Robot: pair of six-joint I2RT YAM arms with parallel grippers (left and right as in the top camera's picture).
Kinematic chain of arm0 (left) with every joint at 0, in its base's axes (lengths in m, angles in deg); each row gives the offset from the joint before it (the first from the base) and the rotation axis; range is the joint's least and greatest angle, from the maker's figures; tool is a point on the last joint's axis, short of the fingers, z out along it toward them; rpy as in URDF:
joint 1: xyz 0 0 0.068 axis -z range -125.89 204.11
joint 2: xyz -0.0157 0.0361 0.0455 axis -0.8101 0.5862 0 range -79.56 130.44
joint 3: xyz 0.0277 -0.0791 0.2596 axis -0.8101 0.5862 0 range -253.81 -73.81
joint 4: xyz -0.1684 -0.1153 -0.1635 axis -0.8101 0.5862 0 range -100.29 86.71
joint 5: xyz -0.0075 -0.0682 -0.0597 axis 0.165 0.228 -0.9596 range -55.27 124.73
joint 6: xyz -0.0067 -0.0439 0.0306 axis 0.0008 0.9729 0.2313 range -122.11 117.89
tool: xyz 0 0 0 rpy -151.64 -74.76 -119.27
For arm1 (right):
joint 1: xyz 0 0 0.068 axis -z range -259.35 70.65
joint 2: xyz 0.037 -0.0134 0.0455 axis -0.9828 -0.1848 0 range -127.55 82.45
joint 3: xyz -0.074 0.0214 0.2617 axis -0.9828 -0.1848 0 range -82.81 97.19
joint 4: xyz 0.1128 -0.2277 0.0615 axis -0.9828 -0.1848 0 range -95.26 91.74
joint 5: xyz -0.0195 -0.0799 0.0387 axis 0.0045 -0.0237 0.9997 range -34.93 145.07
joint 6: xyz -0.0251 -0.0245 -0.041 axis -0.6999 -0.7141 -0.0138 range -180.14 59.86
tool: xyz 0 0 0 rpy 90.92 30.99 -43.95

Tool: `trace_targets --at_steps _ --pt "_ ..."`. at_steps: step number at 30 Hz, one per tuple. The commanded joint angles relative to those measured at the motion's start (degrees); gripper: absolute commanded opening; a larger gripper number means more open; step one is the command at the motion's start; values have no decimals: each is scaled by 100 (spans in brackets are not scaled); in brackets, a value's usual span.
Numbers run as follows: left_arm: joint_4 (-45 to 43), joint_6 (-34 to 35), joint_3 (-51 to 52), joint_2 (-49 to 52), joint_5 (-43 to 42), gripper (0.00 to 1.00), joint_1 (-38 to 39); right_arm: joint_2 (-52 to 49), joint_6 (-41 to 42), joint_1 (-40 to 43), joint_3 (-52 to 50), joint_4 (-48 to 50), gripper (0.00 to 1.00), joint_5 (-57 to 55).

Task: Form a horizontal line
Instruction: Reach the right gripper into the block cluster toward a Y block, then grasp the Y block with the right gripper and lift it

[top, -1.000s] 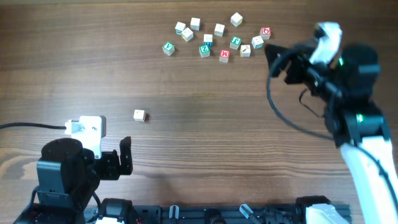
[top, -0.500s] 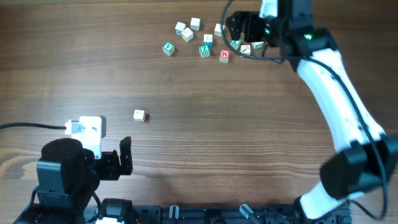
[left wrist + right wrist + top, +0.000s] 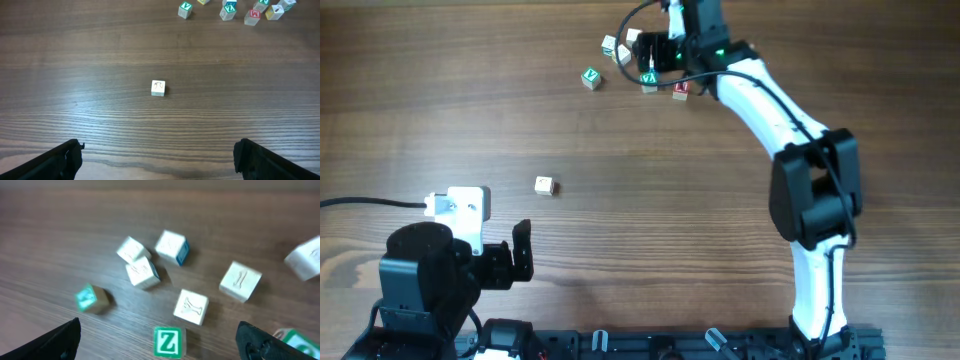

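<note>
My right gripper will turn a little next and move down with its open fingers around the pale cube (image 3: 653, 67) just behind the green Z. The table is bare on both sides of the cube.
A red cube with a white M (image 3: 681, 88) lies at the front middle of a cube cluster at the table's far edge, and shows in the left wrist view (image 3: 253, 16) too. A pale cube with a blue side (image 3: 172, 246) lies in that cluster. A lone pale cube with a brownish mark (image 3: 544, 185) (image 3: 158, 87) sits apart at mid-left. My right gripper (image 3: 655, 55) (image 3: 157, 332) hovers open and empty over the cluster. My left gripper (image 3: 515, 255) (image 3: 160, 160) is open and empty near the front left, short of the lone cube.
Green-lettered cubes lie in the cluster: a Z (image 3: 168, 342) (image 3: 649, 78) and one at the left (image 3: 590, 78) (image 3: 90, 298). Several plain pale cubes (image 3: 191, 306) lie among them. The right arm (image 3: 790, 120) covers the cluster's right part.
My right arm has swung from the right side leftward and out over the cube cluster. The left arm and the lone cube have not moved.
</note>
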Motion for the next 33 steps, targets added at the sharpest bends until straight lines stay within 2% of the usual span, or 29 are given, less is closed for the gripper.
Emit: trace_targets --at_steps 1,3,10,13,16,20,23,28,33 --pt "-15 57 -76 -20 -48 100 -46 -225 354 24 151 35 100 -177" --pt "-17 57 -76 -20 -48 100 -46 -232 667 24 109 136 100 -179" --pt "-15 57 -76 -20 -48 100 -46 -455 706 0 103 710 100 -505" --pt "-17 57 -76 -20 -48 100 -46 -699 1318 -52 105 938 99 -496" --pt "-17 57 -76 -20 -48 100 -46 -737 1421 -116 105 955 91 -507" --pt "-17 57 -76 -20 -48 100 -46 -927 1541 -162 105 1095 89 -632" --pt "-17 57 -79 -20 -48 100 -46 -1005 1545 -162 107 1147 80 -656" --pt "-17 57 -79 -20 -48 100 -46 -1121 1674 -162 105 1123 78 -973" --pt "-17 57 -79 -20 -48 100 -46 -1239 1832 -162 105 1182 69 -1054"
